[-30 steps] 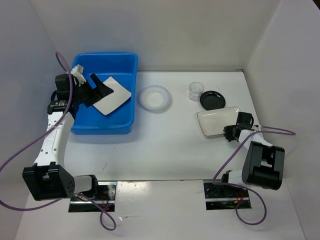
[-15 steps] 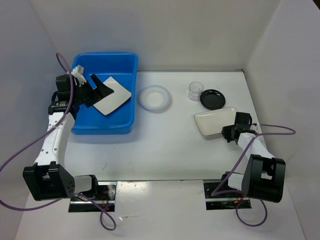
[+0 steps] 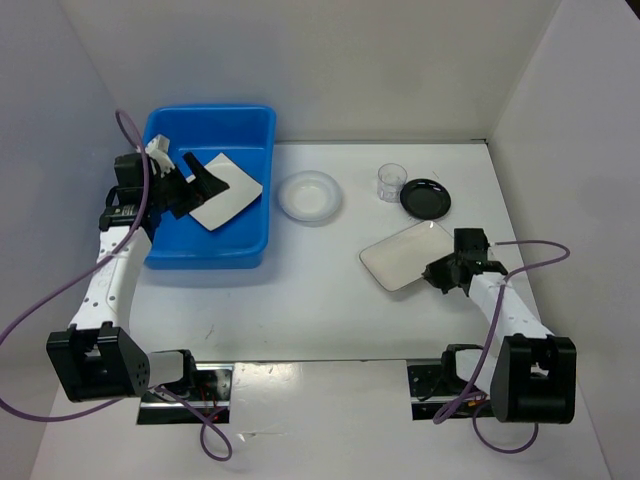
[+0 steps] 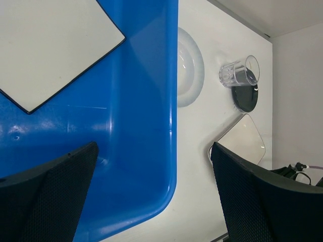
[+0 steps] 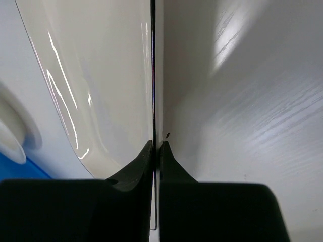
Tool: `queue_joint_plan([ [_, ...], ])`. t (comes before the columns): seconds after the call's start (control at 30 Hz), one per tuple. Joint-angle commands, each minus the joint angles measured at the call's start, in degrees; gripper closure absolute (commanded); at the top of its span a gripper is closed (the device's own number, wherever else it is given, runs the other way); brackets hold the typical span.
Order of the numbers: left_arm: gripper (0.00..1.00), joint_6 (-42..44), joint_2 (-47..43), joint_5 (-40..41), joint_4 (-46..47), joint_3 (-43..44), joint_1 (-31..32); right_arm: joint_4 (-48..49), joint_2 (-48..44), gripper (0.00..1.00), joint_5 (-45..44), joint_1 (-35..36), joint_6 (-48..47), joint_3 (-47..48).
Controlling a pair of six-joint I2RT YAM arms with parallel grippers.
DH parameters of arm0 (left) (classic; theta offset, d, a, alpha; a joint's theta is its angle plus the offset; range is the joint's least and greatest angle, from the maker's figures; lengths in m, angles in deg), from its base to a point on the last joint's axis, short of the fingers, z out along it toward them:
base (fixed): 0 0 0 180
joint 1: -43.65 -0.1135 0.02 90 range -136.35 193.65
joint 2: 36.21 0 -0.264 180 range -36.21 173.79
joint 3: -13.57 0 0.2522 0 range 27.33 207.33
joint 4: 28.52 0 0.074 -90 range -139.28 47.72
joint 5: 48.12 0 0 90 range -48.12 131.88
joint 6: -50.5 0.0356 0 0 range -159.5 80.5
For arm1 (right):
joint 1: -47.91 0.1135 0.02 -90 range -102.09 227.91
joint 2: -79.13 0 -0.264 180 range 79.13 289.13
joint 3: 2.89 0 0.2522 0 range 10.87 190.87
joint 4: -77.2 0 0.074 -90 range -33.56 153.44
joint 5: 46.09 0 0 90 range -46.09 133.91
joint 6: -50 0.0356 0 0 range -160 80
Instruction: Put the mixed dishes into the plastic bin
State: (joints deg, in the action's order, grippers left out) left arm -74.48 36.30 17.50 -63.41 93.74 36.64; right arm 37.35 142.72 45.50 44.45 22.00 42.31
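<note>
I will move my right gripper to the left in the top view next, turning the tray (image 3: 400, 256), and release it there, because the tabletop toward the bin is clear.
The blue plastic bin (image 3: 240, 125) stands at the back left with the large white plate (image 3: 228, 190) leaning inside it; the plate also shows in the left wrist view (image 4: 50, 45). My left gripper (image 3: 195, 180) is open above the bin (image 4: 146, 131). My right gripper (image 3: 438, 275) is shut on the edge of the white rectangular tray (image 3: 400, 256), held lifted and tilted; its rim runs between the fingertips (image 5: 144, 156) in the right wrist view (image 5: 101, 75). The round white dish (image 3: 309, 195), clear cup (image 3: 392, 181) and black bowl (image 3: 425, 198) sit on the table.
White walls close in the table at the back and both sides. Purple cables trail from both arms. The dish, cup and bowl also show in the left wrist view, to the right of the bin's wall.
My right gripper has lifted the white tray and carried it left, toward the table's middle, tilting it. The left arm has barely moved.
</note>
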Motion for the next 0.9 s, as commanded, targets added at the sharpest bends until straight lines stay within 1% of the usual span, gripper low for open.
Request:
queue_joint_plan([
  [0.0,0.0,-1.05,-1.67,-1.19,2.93,-0.67,0.06,2.27,-2.77,1.0,6.76,1.35,-3.97,3.54],
  [0.2,0.0,-0.44,-2.2,-1.9,3.46,-2.52,0.06,-0.63,-1.29,1.0,11.16,1.35,-11.27,3.01],
  [0.23,0.0,-0.44,-2.2,-2.42,3.46,-2.52,0.06,-0.63,-0.76,1.0,12.2,1.35,-14.59,3.01],
  [0.33,0.0,-0.44,-2.2,-2.43,3.99,-3.13,0.06,-1.95,3.45,1.0,15.28,1.88,-21.36,4.51],
  [0.37,0.0,-0.44,-2.2,-2.43,3.99,-3.13,0.06,-1.95,4.86,1.0,16.68,2.75,-22.09,5.03],
  [0.4,0.0,-0.44,-2.2,-2.43,3.99,-3.74,0.06,-1.34,6.18,1.0,18.26,3.72,-22.09,5.03],
  [0.43,0.0,-0.44,-2.2,-2.43,3.99,-3.75,0.06,-1.34,8.54,1.0,17.67,5.03,-22.09,5.03],
  [0.47,0.0,-0.44,-2.2,-2.43,3.99,-3.75,0.06,-1.34,9.52,1.0,16.36,7.13,-20.79,5.03],
  [0.5,0.0,-0.44,-2.72,-2.43,3.99,-3.75,0.06,-0.03,10.14,1.0,15.3,7.68,-20.25,4.34],
  [0.63,0.0,-0.44,-2.73,-2.43,3.99,-3.75,0.06,4.45,12.78,1.0,14.84,7.68,-19.02,2.4],
  [0.87,0.0,0.7,-2.73,-1.9,2.84,-3.75,0.58,7.97,17.35,1.0,14.85,7.68,-19.02,1.87],
])
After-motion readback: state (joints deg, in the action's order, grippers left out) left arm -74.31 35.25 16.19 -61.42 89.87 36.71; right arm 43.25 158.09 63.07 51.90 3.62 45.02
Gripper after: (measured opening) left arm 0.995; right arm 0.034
